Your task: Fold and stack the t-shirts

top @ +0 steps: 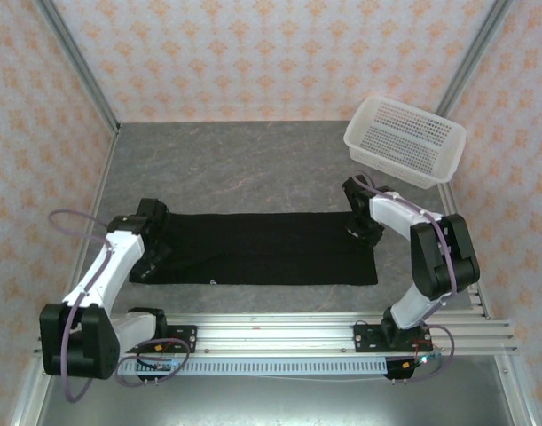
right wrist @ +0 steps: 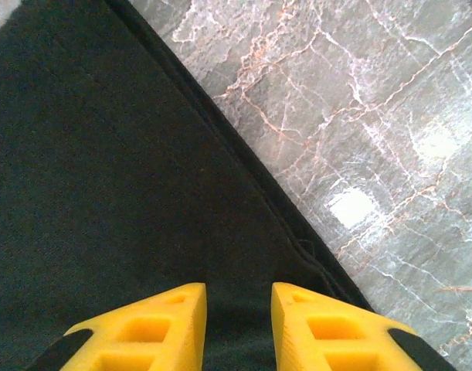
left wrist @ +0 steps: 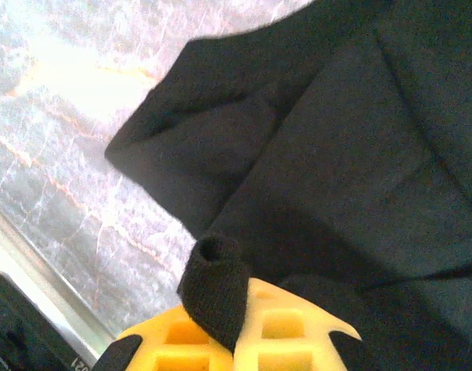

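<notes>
The left gripper moves outward over the flap at the t-shirt's end (left wrist: pixel 195 151) next and releases the t-shirt's rolled fold, as the flap lies outward of the gripper's fingers.
The black t-shirt (top: pixel 262 248) lies folded into a long flat strip across the middle of the table, plain black side up. My left gripper (top: pixel 151 238) is at the strip's left end. In the left wrist view its yellow fingers (left wrist: pixel 297 325) are shut on a small rolled fold of the t-shirt (left wrist: pixel 216 282), and the rest of the cloth spreads out beyond. My right gripper (top: pixel 364 222) is over the strip's right end. In the right wrist view it (right wrist: pixel 238 297) is open just above the t-shirt (right wrist: pixel 104 193), near its hemmed edge, with nothing pinched between the fingers.
A white perforated basket (top: pixel 404 142) stands at the back right, tilted against the wall. The grey marble table (top: pixel 235 160) lies bare behind the shirt. An aluminium rail (top: pixel 279 333) runs along the near edge, and patterned walls close in three sides.
</notes>
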